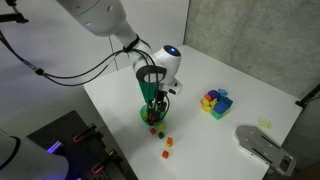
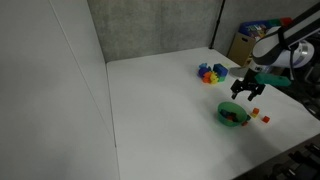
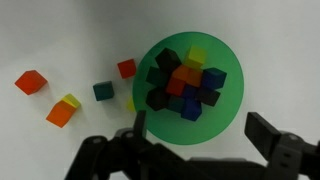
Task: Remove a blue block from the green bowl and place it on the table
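My gripper lowers its open fingers outward into the bowl (image 3: pixel 185 135) next, astride the blue block. The block lies exposed below and outward of my gripper at the heap's near edge.
The green bowl (image 3: pixel 185 135) holds a heap of small cubes in red, orange, yellow, black and blue. One blue block (image 3: pixel 191 109) lies at the heap's near edge, and a second blue cube (image 3: pixel 213 77) sits at its right. My gripper (image 3: pixel 200 130) is open and empty. It hovers above the bowl with a finger on either side of the near rim. In exterior view 2 the gripper (image 1: pixel 152 98) (image 2: pixel 247 93) hangs above and to the right of the bowl (image 1: pixel 144 114) (image 2: pixel 233 114) on the white table (image 1: pixel 240 75) (image 2: pixel 160 110).
Loose cubes lie beside the bowl: red-orange (image 3: pixel 30 81), orange-yellow (image 3: pixel 63 110), dark teal (image 3: pixel 103 91), red (image 3: pixel 127 68). A multicoloured block cluster (image 1: pixel 215 101) (image 2: pixel 211 73) sits farther off. A grey device (image 1: pixel 262 147) stands at the table's corner.
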Robot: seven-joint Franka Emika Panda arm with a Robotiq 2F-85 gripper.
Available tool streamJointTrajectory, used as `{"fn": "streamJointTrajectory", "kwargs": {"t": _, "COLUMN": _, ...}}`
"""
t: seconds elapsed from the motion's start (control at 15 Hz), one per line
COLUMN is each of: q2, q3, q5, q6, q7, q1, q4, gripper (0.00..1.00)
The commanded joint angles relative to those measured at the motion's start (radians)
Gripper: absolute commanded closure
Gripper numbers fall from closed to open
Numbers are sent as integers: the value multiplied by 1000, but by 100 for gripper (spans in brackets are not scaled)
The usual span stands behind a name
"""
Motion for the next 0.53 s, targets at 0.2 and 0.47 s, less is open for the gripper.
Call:
{"fn": "streamJointTrajectory", "kwargs": {"t": 0.2, "q2": 162, "q3": 38, "q5": 19, "q6": -13, "q7": 49, "q1": -33, "q4": 152, "gripper": 0}}
{"fn": "streamJointTrajectory", "kwargs": {"t": 0.47, "q2": 217, "q3": 51, "q5": 21, "q6": -16, "q7": 62, "q1": -43, "q4": 193, "gripper": 0}}
